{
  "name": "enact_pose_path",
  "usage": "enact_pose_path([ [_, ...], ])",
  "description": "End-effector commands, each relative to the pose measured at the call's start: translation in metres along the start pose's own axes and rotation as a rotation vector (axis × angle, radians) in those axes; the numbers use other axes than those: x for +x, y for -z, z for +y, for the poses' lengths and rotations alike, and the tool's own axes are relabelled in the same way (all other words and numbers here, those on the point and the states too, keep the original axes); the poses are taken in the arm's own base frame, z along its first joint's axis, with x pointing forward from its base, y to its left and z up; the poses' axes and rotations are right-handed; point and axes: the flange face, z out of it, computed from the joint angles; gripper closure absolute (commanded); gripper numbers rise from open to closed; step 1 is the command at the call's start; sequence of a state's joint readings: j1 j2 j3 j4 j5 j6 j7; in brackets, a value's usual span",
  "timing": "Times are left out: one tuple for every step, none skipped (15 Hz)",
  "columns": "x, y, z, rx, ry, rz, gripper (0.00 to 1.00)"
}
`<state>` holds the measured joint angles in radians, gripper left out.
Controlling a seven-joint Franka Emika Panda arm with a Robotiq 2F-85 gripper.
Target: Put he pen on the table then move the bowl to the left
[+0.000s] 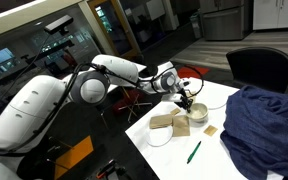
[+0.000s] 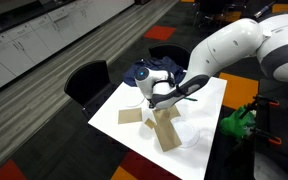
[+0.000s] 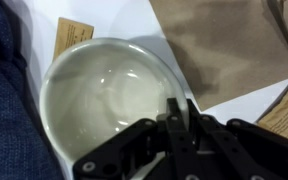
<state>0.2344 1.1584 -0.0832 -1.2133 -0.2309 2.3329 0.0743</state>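
The pen (image 1: 194, 152) lies apart, so the gripper should go down slightly and then let go of the bowl's near rim to set the bowl on the tabletop (image 1: 197, 114) beside the brown paper.
The cream-white bowl (image 3: 99, 95) fills the wrist view and is empty. My gripper (image 3: 177, 118) is shut on the bowl's near rim, one finger inside and one outside. In an exterior view the gripper (image 1: 185, 101) sits just over the bowl (image 1: 198, 114) near the middle of the white table (image 1: 212, 162). The green pen (image 1: 194, 152) lies flat on the table near its front edge, apart from the bowl. In an exterior view my gripper (image 2: 155, 99) hides the bowl, and the pen shows beside it.
A dark blue cloth (image 1: 264, 120) covers one side of the table and lies near the bowl. Brown paper (image 3: 224, 40), small paper packets (image 3: 72, 32) and flat white plates (image 1: 159, 136) lie close by. A black chair (image 2: 87, 80) stands at the table's edge.
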Motion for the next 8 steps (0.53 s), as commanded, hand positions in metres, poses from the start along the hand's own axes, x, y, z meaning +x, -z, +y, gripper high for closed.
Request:
enact_pose_path([
  [0.006, 0.001, 0.004, 0.022, 0.012, -0.018, 0.97],
  [0.006, -0.001, 0.004, 0.025, 0.009, -0.020, 0.97],
  [0.005, -0.004, 0.004, 0.029, 0.008, -0.022, 0.97],
  [0.005, -0.007, 0.003, 0.032, 0.008, -0.022, 0.97],
  [0.004, -0.009, 0.003, 0.033, 0.007, -0.024, 0.97],
  [0.004, -0.011, 0.002, 0.032, 0.006, -0.024, 0.97],
  [0.003, -0.013, 0.001, 0.031, 0.006, -0.026, 0.97],
  [0.002, -0.014, 0.000, 0.025, 0.006, -0.028, 0.83],
])
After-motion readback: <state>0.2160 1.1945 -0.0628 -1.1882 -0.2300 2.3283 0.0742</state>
